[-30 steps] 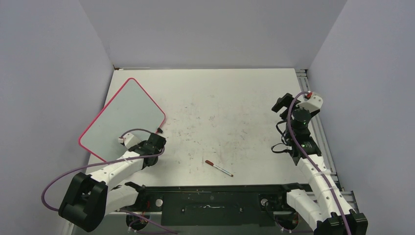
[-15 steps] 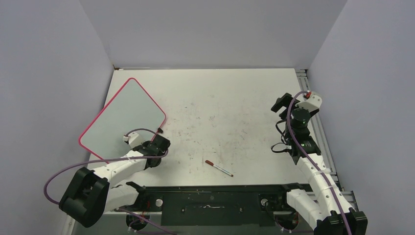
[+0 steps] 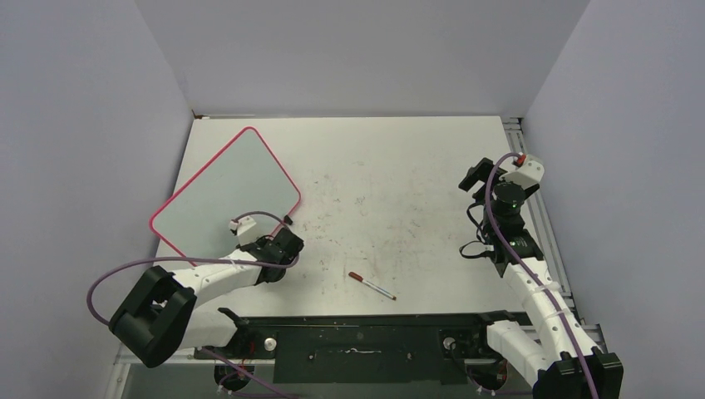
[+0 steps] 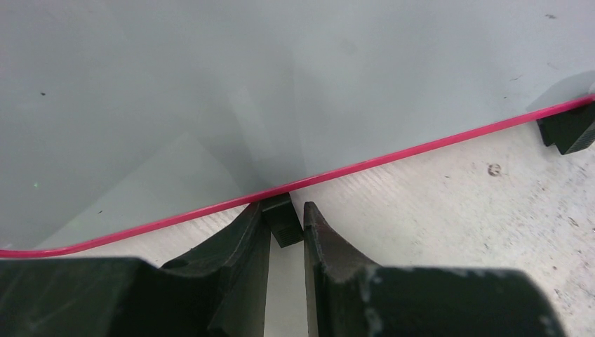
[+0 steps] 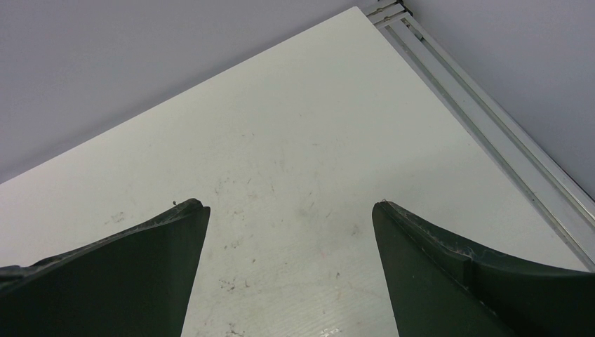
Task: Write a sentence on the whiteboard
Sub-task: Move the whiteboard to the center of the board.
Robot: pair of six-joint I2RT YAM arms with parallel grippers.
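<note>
I should next drag the off-centre whiteboard with my left gripper toward the table's clear middle and outward, then let go, since that middle is right of my left gripper in the top view.
The whiteboard [image 3: 224, 195], white-grey with a thin pink-red frame, lies tilted at the table's left. Its face is blank; no sentence shows on it. My left gripper [image 3: 285, 243] is at the board's near-right edge. In the left wrist view the gripper [image 4: 284, 208] is shut on one small black foot [image 4: 282, 221] under the frame [image 4: 393, 156]. The second foot [image 4: 570, 126] shows at the far right, and in the top view [image 3: 288, 220]. A marker [image 3: 372, 286] with a red cap lies on the table near the front middle. My right gripper [image 3: 475, 176] is open and empty, held above the table's right side [image 5: 289, 205].
The tabletop [image 3: 399, 199] is white and scuffed. A metal rail [image 3: 540, 224] runs along its right edge, also seen in the right wrist view [image 5: 491, 119]. Grey walls close in the back and both sides.
My left gripper has moved right and dragged the whiteboard with it, to the right and away from the left wall. The right arm has shifted only slightly. The marker has not moved.
</note>
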